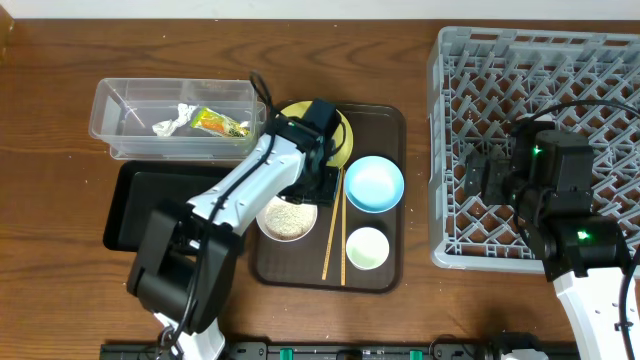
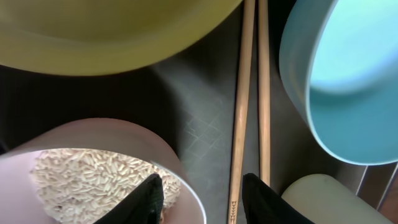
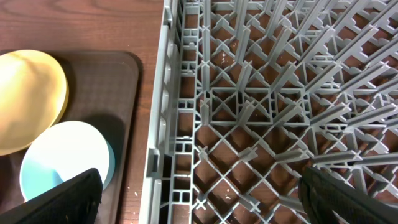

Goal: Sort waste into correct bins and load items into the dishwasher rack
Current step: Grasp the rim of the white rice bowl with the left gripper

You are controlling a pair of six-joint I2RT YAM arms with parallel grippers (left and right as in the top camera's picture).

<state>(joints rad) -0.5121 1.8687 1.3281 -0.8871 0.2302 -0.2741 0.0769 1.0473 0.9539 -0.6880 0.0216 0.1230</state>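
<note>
The left gripper moves down a little next, onto the pinkish-white bowl's rim (image 1: 315,212) (image 2: 195,194) beside the chopsticks.
My left gripper (image 2: 202,186) is open and hangs low over the brown serving tray. One finger sits inside the pinkish-white bowl (image 1: 287,218) over the rice scraps (image 2: 81,180). The other finger is outside its rim, beside the chopsticks (image 2: 242,93). Around it are the yellow plate (image 2: 112,31), the light blue bowl (image 2: 348,81) and the white cup (image 2: 323,199). The wrapper (image 1: 220,123) and tissue (image 1: 170,122) lie in the clear tub (image 1: 120,110). My right gripper (image 3: 199,186) hovers wide open over the left edge of the dishwasher rack (image 3: 249,93), holding nothing.
The black tray (image 1: 135,205) lies in front of the clear tub, left of the brown serving tray (image 1: 385,125). The grey rack's wall (image 1: 440,150) stands close to the serving tray's right side. Bare wooden table (image 1: 50,150) lies to the far left.
</note>
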